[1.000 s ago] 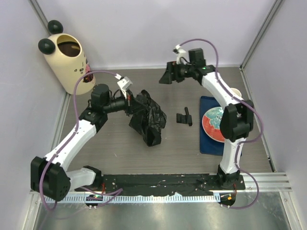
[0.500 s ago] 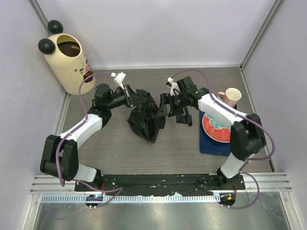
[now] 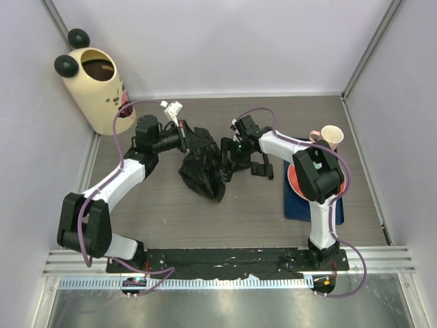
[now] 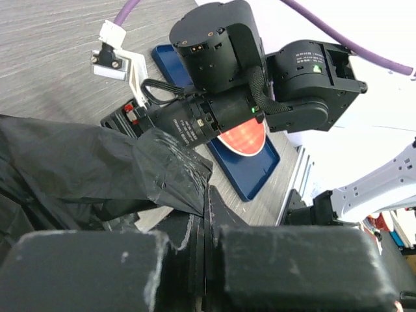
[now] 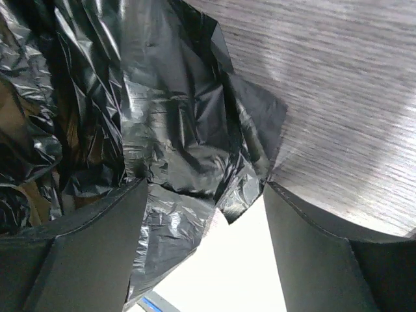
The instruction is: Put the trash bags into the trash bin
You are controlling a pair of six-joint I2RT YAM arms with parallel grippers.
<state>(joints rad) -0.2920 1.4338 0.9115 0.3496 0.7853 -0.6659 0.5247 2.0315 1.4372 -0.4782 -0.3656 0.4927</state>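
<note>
The trash bag's upper edge [image 3: 218,162] [image 5: 175,187] already reaches between the open fingers, so the robot's right gripper will move gently a little to the left in its wrist view and close.
The black trash bag [image 3: 205,171] hangs crumpled over the middle of the table. My left gripper [image 3: 196,141] is shut on its upper left edge; in the left wrist view the fingers [image 4: 209,218] pinch a fold of the bag [image 4: 84,162]. From the right, my right gripper [image 3: 229,156] comes up against the bag. Its jaws stand open in the right wrist view [image 5: 205,214], with a corner of the glossy bag [image 5: 175,130] between them, untouched. The cream trash bin [image 3: 92,92] with black ears stands upright at the far left corner.
A blue tray [image 3: 300,208] with a red plate [image 3: 300,179] lies at the right, under the right arm. A pink mug [image 3: 332,134] stands behind it. A small black object [image 3: 262,167] lies between bag and tray. Walls close in on three sides.
The right arm has swung down from the back of the table to the bag's right edge, jaws still open. The left gripper has kept its hold and shifted slightly toward the back.
</note>
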